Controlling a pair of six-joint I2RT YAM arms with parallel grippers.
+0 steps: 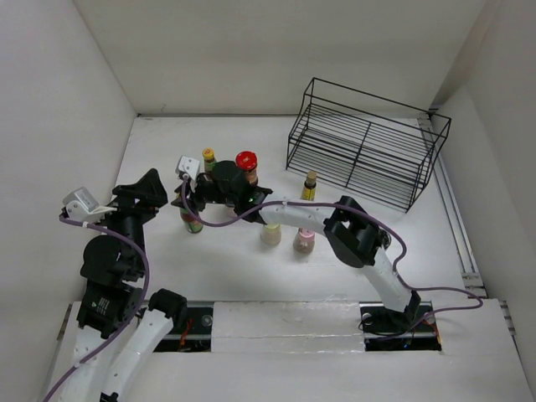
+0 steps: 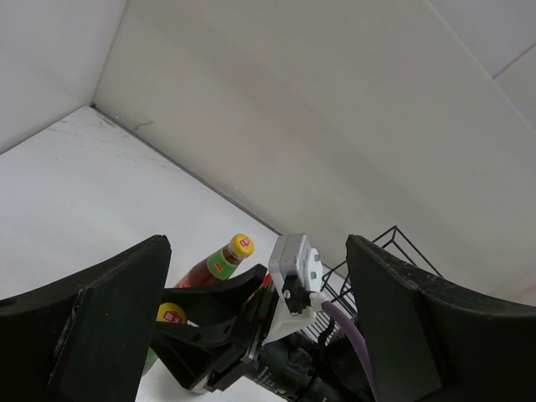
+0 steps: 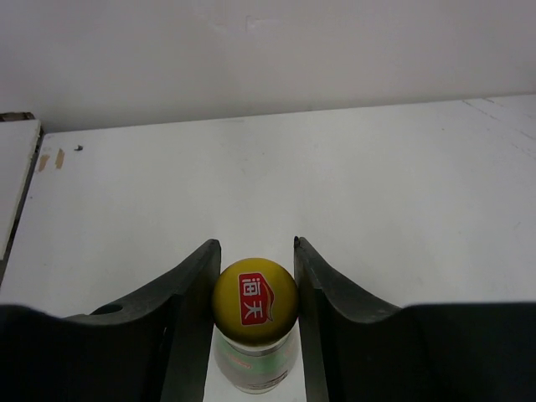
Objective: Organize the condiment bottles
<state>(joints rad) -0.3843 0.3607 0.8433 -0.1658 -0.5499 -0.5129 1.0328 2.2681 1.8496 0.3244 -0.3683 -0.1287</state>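
The right gripper lifts outward next, then lowers and releases the slim sauce bottle on the rack's far corner (image 1: 322,105), as that corner lies to its right in the top view.
My right gripper (image 1: 189,206) reaches far left across the table and is shut on the yellow cap of a slim sauce bottle (image 1: 193,223) that stands upright. In the right wrist view both fingers (image 3: 194,289) press the yellow cap (image 3: 255,295). A second yellow-capped bottle (image 1: 208,157) and the red-lidded dark jar (image 1: 246,161) stand just behind it. A small yellow-capped bottle (image 1: 310,184) stands by the rack. A cream shaker (image 1: 270,234) and a pink-capped shaker (image 1: 304,242) stand mid-table. My left gripper (image 1: 147,188) is open and empty, left of the held bottle (image 2: 171,315).
The black wire rack (image 1: 364,146) stands at the back right against the wall; a corner of it shows in the left wrist view (image 2: 394,232). White walls close in the table on the left, back and right. The right arm (image 1: 301,216) spans the middle.
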